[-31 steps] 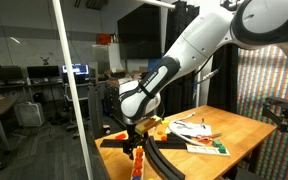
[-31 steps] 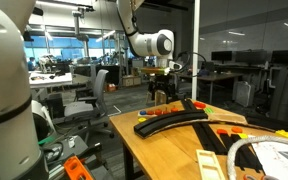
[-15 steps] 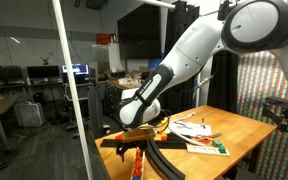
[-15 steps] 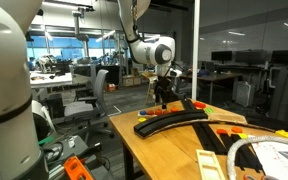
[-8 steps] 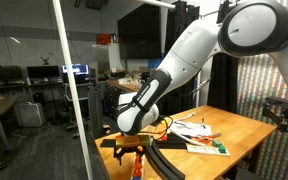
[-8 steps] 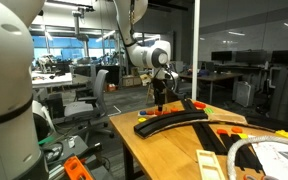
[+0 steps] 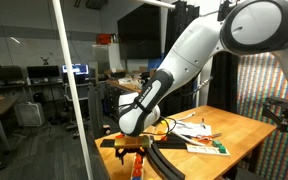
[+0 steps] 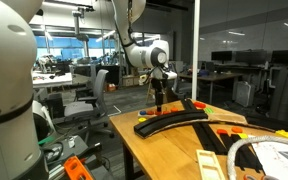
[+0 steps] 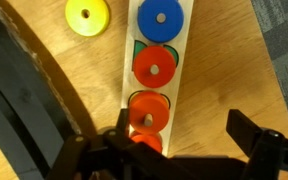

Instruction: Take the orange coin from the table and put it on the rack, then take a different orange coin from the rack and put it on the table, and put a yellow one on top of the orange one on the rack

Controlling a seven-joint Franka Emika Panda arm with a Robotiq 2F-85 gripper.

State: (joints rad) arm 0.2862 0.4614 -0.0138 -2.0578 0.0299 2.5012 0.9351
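The orange coin by the half-hidden one is nearer the rack-side finger. I should move my gripper to the left in the wrist view and close on that orange coin.
In the wrist view a white strip [image 9: 131,60] lies on the wooden table [image 9: 214,70]. On it, in a row, are a blue disc [image 9: 161,18] and two orange coins [image 9: 155,65] [image 9: 148,111]. Another orange coin [image 9: 150,141] is partly hidden by the gripper body. A yellow disc [image 9: 87,14] lies on the table beside the strip. The black curved rack [image 9: 24,100] runs along the left. My gripper [image 9: 184,140] hangs open just above the table, with its left finger over the lowest orange coins and nothing between the fingers. In both exterior views the gripper [image 7: 134,141] [image 8: 159,102] is low at the table's end, by the rack [image 8: 179,118].
Papers and a white sheet [image 7: 202,135] lie further along the table [image 7: 234,125]. A white ring-shaped object [image 8: 269,158] and a card [image 8: 216,165] sit at the near end. A vertical pole [image 7: 72,90] stands close to the table's end. Office chairs and desks lie beyond.
The gripper has come down toward the table's end and shifted slightly over the last two seconds. It has stayed open. In the last half second it barely moved.
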